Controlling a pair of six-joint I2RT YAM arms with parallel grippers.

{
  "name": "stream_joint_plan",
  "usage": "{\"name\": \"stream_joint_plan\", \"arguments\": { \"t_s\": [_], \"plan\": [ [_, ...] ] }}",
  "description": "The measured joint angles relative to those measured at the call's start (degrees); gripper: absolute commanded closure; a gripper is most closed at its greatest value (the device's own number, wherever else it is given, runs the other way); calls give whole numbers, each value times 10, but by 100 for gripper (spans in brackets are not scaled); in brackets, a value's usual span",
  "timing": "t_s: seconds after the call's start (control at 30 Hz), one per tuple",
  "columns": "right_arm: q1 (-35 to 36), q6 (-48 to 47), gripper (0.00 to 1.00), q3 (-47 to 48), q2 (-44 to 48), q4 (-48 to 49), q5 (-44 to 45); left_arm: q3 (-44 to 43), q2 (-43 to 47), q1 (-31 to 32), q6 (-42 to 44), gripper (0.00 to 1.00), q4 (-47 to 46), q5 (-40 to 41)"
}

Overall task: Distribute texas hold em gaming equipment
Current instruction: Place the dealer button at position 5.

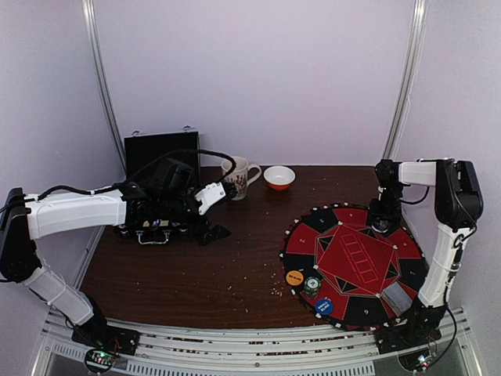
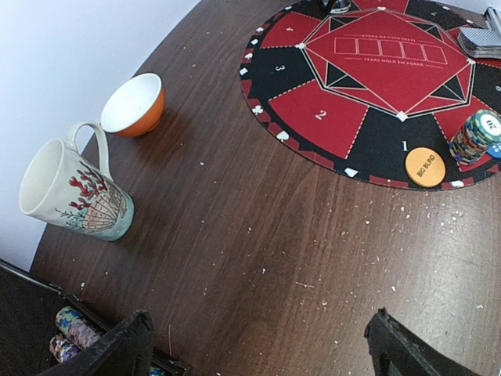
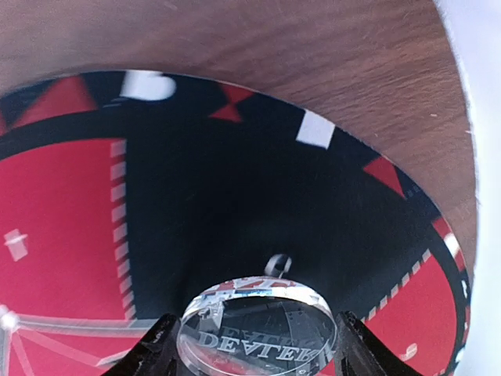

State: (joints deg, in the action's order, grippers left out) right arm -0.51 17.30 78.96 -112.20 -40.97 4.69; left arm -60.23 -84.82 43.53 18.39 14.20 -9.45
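The dealer button [image 3: 258, 333] still sits short of the black sector's mark, so next my right gripper will ease outward along the black sector, onto its white numeral [image 3: 278, 265], and let go of the button.
A clear round dealer button [image 3: 258, 333] sits between the two black fingers of my right gripper [image 3: 254, 348], which is shut on it over a black sector of the poker mat [image 3: 219, 196], at the mat's far right edge [image 1: 383, 222]. On the mat's near side lie an orange disc [image 1: 294, 276], a stack of chips [image 1: 311, 287], a blue disc [image 1: 323, 306] and a grey deck of cards [image 1: 397, 298]. My left gripper [image 2: 258, 345] hangs open over bare wood, with nothing between its fingers, beside the black case [image 1: 160, 157].
A patterned mug [image 1: 239, 176] and an orange-and-white bowl [image 1: 279, 177] stand at the back middle of the table. More chips [image 2: 70, 333] lie in the open case at the left. White crumbs dot the brown tabletop [image 1: 203, 274].
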Motion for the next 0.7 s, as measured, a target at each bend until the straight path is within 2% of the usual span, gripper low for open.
{"name": "stream_joint_plan", "arguments": {
  "t_s": [0.27,0.4,0.47,0.5,0.53,0.57,0.6,0.7],
  "plan": [
    [-22,-6,74,29,-36,15,-1,1,0,0,4,2,0,-1],
    [-29,-6,68,50,-50,13,-10,1,0,0,4,2,0,0],
    [-31,-6,57,57,-55,14,-12,1,0,0,4,2,0,0],
    [-32,-6,47,60,-57,14,-13,1,0,0,5,2,0,1],
    [-32,-6,34,60,-57,15,-13,1,0,0,5,2,0,1],
    [-32,-5,12,61,-57,15,-13,1,0,0,6,2,0,2],
    [-32,-5,2,62,-57,14,-13,1,0,0,6,2,0,2],
    [-32,-7,0,63,-56,11,-13,1,0,0,6,2,0,2]
  ]
}}
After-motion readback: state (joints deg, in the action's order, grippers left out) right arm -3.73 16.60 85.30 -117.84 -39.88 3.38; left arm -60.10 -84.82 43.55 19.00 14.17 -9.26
